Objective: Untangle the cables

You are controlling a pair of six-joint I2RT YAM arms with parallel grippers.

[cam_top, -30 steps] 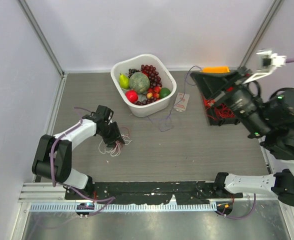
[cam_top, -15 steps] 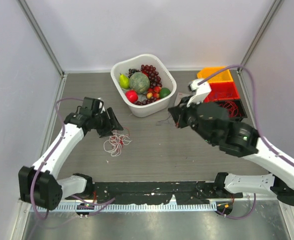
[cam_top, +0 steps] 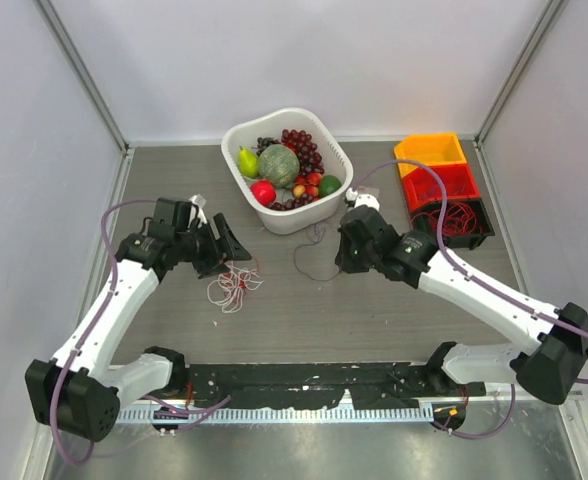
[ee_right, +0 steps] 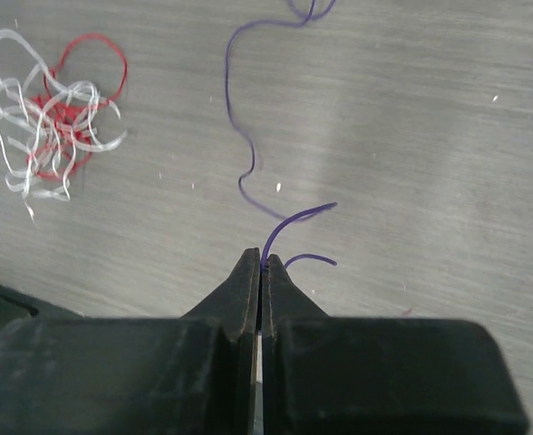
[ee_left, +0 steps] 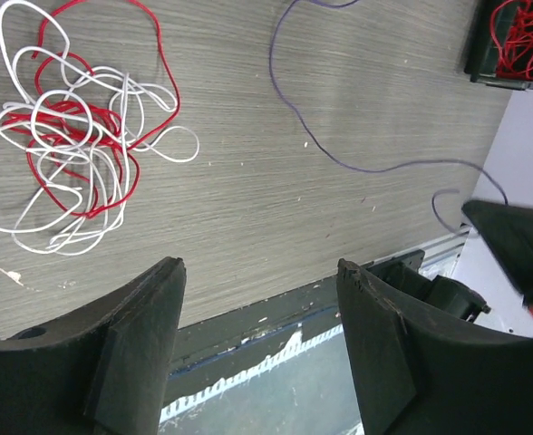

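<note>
My right gripper moves down toward the tabletop (cam_top: 340,282) (ee_right: 325,231) beside the loose purple curve next, because the cable end in its fingers still hangs above the table.
The cables lie in two parts on the grey table. A tangled red and white bunch (cam_top: 234,285) (ee_left: 76,127) (ee_right: 53,118) sits left of centre. A loose purple cable (cam_top: 309,258) (ee_left: 339,154) (ee_right: 239,154) curves in front of the basket. My left gripper (cam_top: 234,248) (ee_left: 262,272) hangs open just above and behind the bunch, with nothing between its fingers (ee_left: 140,344). My right gripper (cam_top: 341,262) (ee_right: 262,258) is shut on one end of the purple cable, whose tip sticks out past the fingertips.
A white basket (cam_top: 237,135) of fruit stands at the back centre. Orange (cam_top: 429,150), red (cam_top: 444,182) and black (cam_top: 480,232) (ee_left: 484,68) bins line the back right, the black one holding red wires. A black rail (cam_top: 304,378) runs along the near edge.
My right arm has come from high above the table down to the table centre, holding the purple cable. My left gripper has opened wider and drawn back off the bunch.
</note>
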